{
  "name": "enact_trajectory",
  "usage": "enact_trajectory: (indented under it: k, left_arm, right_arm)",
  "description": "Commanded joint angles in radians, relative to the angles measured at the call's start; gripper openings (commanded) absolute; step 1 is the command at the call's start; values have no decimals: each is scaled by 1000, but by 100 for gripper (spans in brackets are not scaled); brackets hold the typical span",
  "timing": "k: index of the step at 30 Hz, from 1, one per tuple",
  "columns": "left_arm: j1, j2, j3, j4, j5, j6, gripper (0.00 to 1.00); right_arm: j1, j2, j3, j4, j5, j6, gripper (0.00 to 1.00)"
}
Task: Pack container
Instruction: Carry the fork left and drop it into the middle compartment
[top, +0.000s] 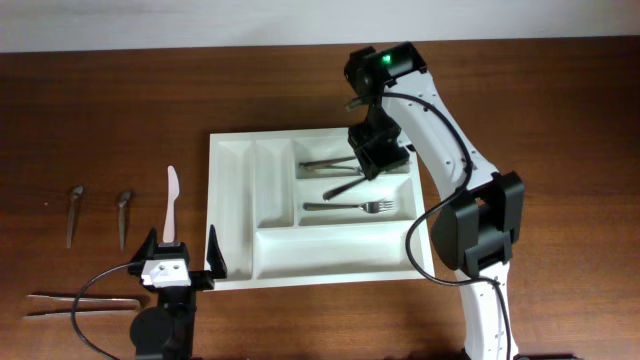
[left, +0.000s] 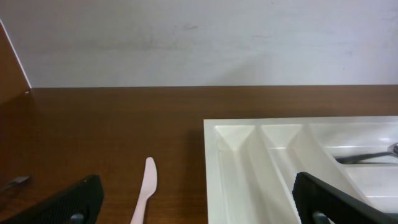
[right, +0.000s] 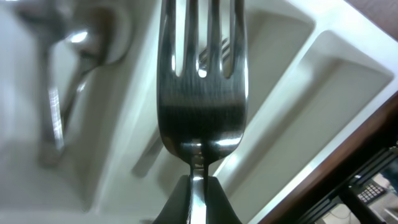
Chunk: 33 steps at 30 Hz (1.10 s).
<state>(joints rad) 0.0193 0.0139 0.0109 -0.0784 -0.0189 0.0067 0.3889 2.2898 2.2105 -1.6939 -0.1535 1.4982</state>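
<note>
My right gripper will next go down only slightly, stay above the tray's middle wide compartment (top: 354, 199) and release the metal fork's neck, so that the fork drops beside the other fork, which already lies there.
The container (top: 330, 252) is a white compartmented tray in the middle of the table, also seen in the left wrist view (left: 242, 155). My right gripper (top: 367, 158) hangs over its upper right compartments, shut on the neck of a metal fork (right: 200, 93) that points down at the tray (right: 292, 68); the fingertips (right: 217, 199) pinch the stem. Another fork (top: 350, 207) lies in the middle wide compartment, and more metal cutlery (top: 325, 163) in the top one. My left gripper (top: 180, 258) stands open by the tray's front left corner, nothing between its fingers (left: 62, 202).
A white plastic knife (top: 171, 205) lies just ahead of the left gripper, also in the left wrist view (left: 145, 196). Two small metal utensils (top: 75, 213) (top: 123, 215) lie further left. A long thin metal pair (top: 80, 302) rests at the front left.
</note>
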Motion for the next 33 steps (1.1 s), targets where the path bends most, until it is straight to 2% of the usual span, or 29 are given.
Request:
enact_trajectory:
  k: [1, 7, 20, 22, 26, 28, 29, 30, 31, 32, 33]
  left_arm:
    - [6, -8, -2, -5, -4, 12, 99]
    - [6, -8, -2, -5, -4, 12, 99]
    - [6, -8, -2, -5, -4, 12, 99]
    - [6, -8, -2, -5, -4, 12, 99]
    - [6, -8, -2, -5, -4, 12, 99]
    - [6, -8, -2, -5, -4, 12, 99]
    - [6, -8, -2, -5, -4, 12, 99]
    - [6, -8, -2, -5, -4, 12, 99]
    - [6, -8, -2, -5, -3, 12, 99]
    - [6, -8, -2, -5, -4, 12, 99]
    - [6, -8, -2, -5, -4, 12, 99]
  right_arm:
    - [12, -14, -55, -5, 22, 60, 6]
    - [31, -13, -83, -5, -34, 155, 11]
    - [42, -13, -85, -1, 10, 178, 18]
    - [24, -13, -84, -1, 35, 163, 40]
    - [-48, -14, -83, 18, 55, 23, 52]
    - [-114, -17, -74, 35, 61, -138, 58]
    - [-138, -17, -67, 35, 67, -194, 58]
    - [-166, -18, -56, 35, 79, -262, 63]
    - [-192, -18, -42, 34, 93, -330, 84]
    - [-217, -18, -24, 34, 111, -411, 99]
    - [-244, -18, -4, 34, 135, -502, 99]
